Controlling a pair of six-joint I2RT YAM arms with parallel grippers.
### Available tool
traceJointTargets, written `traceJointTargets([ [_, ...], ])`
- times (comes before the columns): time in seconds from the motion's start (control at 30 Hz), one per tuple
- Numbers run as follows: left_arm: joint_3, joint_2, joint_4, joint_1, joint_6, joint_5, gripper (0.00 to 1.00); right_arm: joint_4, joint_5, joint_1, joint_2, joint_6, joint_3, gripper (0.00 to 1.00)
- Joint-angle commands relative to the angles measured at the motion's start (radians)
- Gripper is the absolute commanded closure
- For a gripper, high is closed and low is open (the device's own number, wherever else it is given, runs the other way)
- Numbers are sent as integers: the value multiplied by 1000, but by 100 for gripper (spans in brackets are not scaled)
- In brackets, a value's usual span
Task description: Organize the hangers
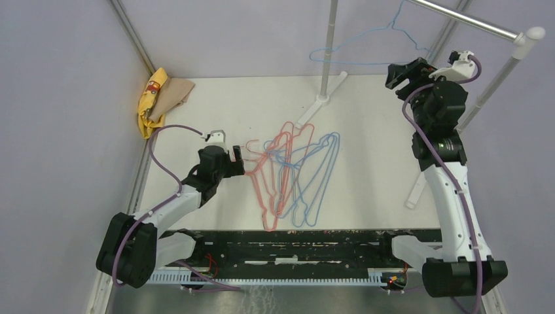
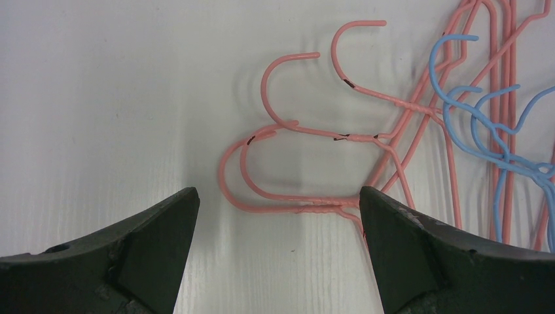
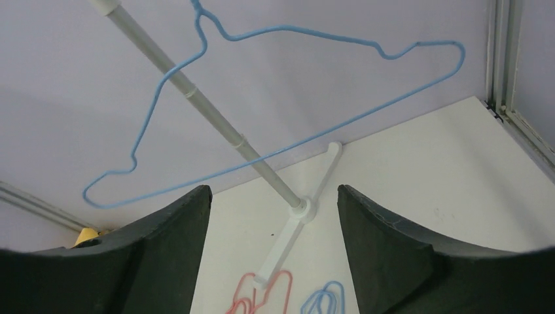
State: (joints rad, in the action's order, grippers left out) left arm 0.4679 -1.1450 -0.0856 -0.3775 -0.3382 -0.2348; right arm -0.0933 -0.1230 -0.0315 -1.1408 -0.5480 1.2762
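My right gripper next comes back from the rack, down, tilting toward the table, onto a blue hanger's shoulder wire, since it lies over pink wires.
A pile of pink-red hangers and light blue hangers lies flat in the middle of the white table. One more light blue hanger hangs from the rack rail. My left gripper is open and low at the pile's left edge. In the left wrist view its jaws stand wide apart, and the nearest pink hook lies between the tips, with the blue hangers to the right. My right gripper is raised near the rack, open and empty, facing the hung blue hanger.
A yellow and tan cloth lies at the back left corner. The rack's upright pole stands on a white foot just behind the pile. A second slanted pole is beside my right arm. Walls close in on both sides.
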Motion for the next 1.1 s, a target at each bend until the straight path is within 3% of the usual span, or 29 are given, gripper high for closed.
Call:
traceJointTargets([
  [0.0, 1, -21, -63, -3, -8, -17, 1, -24, 141, -6, 123, 23, -27, 22],
  [0.1, 5, -43, -69, -2, -11, -14, 1, -98, 256, -80, 126, 60, -6, 27],
  [0.27, 5, -57, -75, -2, -16, -12, 1, -228, 158, -390, 75, 207, -52, 31],
  [0.47, -8, -36, -73, -3, -19, -11, 1, -241, 139, -595, -127, 216, -165, 41],
  [0.77, -9, -14, -64, -2, -18, -22, 1, -158, 219, -704, -444, 154, -250, 49],
  [1.07, -3, -26, -66, -3, -16, -15, 1, -102, 258, -741, -592, 113, -261, 54],
])
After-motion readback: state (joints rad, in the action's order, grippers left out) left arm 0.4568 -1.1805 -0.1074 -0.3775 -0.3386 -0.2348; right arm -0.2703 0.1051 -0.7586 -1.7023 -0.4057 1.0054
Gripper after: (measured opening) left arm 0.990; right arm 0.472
